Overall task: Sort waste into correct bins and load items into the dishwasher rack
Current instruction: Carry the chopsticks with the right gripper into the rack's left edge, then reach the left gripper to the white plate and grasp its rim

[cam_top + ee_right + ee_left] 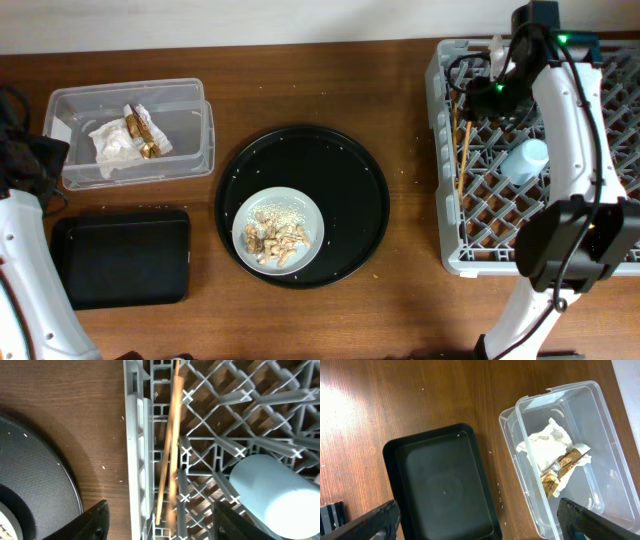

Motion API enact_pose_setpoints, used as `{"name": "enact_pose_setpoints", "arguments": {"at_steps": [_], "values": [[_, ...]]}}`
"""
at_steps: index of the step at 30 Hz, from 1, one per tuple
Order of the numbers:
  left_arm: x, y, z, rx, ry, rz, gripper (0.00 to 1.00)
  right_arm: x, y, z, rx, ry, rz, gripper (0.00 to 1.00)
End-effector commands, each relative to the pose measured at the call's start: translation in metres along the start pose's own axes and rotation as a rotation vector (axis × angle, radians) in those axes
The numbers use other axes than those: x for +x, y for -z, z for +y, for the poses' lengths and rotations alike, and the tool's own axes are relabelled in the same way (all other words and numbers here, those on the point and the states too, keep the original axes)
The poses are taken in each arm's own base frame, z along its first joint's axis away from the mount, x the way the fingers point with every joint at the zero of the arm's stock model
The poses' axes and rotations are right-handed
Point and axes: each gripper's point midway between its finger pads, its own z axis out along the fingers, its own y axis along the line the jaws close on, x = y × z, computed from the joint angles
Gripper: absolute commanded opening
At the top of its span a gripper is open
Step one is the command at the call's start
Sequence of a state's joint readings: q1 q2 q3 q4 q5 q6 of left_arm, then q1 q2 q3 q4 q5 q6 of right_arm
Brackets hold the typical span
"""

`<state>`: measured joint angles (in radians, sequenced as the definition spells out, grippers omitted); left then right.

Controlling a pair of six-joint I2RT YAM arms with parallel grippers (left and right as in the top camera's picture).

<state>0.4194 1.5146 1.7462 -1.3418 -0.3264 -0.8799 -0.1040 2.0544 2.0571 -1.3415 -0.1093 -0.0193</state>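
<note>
Scraps fill the middle. So I will move my left gripper to the right in the overhead view, then down onto the plate's rim [314,208] by the round tray's bare part.
The grey dishwasher rack [600,250] stands at the right. The wooden chopsticks [463,150] lie along its left side, with the light-blue cup [527,160] beside them. My right gripper [165,522] is open and empty above the rack's left wall [136,445], over the chopsticks [170,435] and left of the cup [275,492]. The grey plate [300,205] holds beige food scraps [277,237]. The clear box [185,150] holds crumpled wrappers [125,140]. My left gripper [480,525] is open and empty above the flat black tray [445,490] and clear box [580,445]. The yellow bowl and pink cup are out of view.
The plate sits on a large round black tray [330,170] at the table's middle. The flat black tray [120,258] lies in front of the clear box. Crumbs dot the wood around the round tray. My right arm [575,130] crosses over the rack.
</note>
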Motion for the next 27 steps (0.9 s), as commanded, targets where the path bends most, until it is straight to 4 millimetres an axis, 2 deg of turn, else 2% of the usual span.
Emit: {"name": "enact_pose_setpoints", "arguments": {"at_steps": [1, 4, 6, 7, 8, 10, 12, 13, 14, 15, 19, 22, 27], "values": [[-0.003, 0.001, 0.001, -0.003, 0.006, -0.013, 0.99, 0.004, -0.008, 0.013, -0.051, -0.033, 0.037, 0.72], [-0.003, 0.001, 0.001, -0.003, 0.006, -0.013, 0.99, 0.030, -0.005, 0.025, -0.052, -0.073, 0.142, 0.68], [-0.003, 0.001, 0.001, -0.003, 0.006, -0.013, 0.99, 0.046, 0.013, 0.034, -0.051, -0.078, 0.170, 0.64], [-0.003, 0.001, 0.001, -0.003, 0.006, -0.013, 0.99, 0.051, 0.035, 0.035, -0.047, -0.106, 0.140, 0.64], [-0.003, 0.001, 0.001, -0.003, 0.006, -0.013, 0.99, 0.061, 0.068, 0.038, -0.050, -0.111, 0.093, 0.63], [-0.003, 0.001, 0.001, -0.003, 0.006, -0.013, 0.99, 0.084, 0.120, 0.034, -0.012, -0.100, 0.010, 0.63], [-0.003, 0.001, 0.001, -0.003, 0.006, -0.013, 0.99, 0.101, 0.153, 0.026, 0.038, -0.098, -0.065, 0.66], [-0.003, 0.001, 0.001, -0.003, 0.006, -0.013, 0.99, 0.107, 0.166, 0.019, 0.058, -0.113, -0.100, 0.72], [-0.003, 0.001, 0.001, -0.003, 0.006, -0.013, 0.99, 0.112, 0.174, 0.009, 0.068, -0.154, -0.125, 0.85], [-0.003, 0.001, 0.001, -0.003, 0.006, -0.013, 0.99, 0.115, 0.177, -0.009, 0.102, -0.229, -0.132, 0.98], [-0.003, 0.001, 0.001, -0.003, 0.006, -0.013, 0.99, 0.143, 0.158, -0.098, 0.199, -0.520, -0.050, 0.98], [-0.003, 0.001, 0.001, -0.003, 0.006, -0.013, 0.99, 0.148, 0.155, -0.123, 0.219, -0.603, -0.048, 0.98], [-0.003, 0.001, 0.001, -0.003, 0.006, -0.013, 0.99, 0.143, 0.154, -0.127, 0.221, -0.605, -0.063, 0.98]]}}
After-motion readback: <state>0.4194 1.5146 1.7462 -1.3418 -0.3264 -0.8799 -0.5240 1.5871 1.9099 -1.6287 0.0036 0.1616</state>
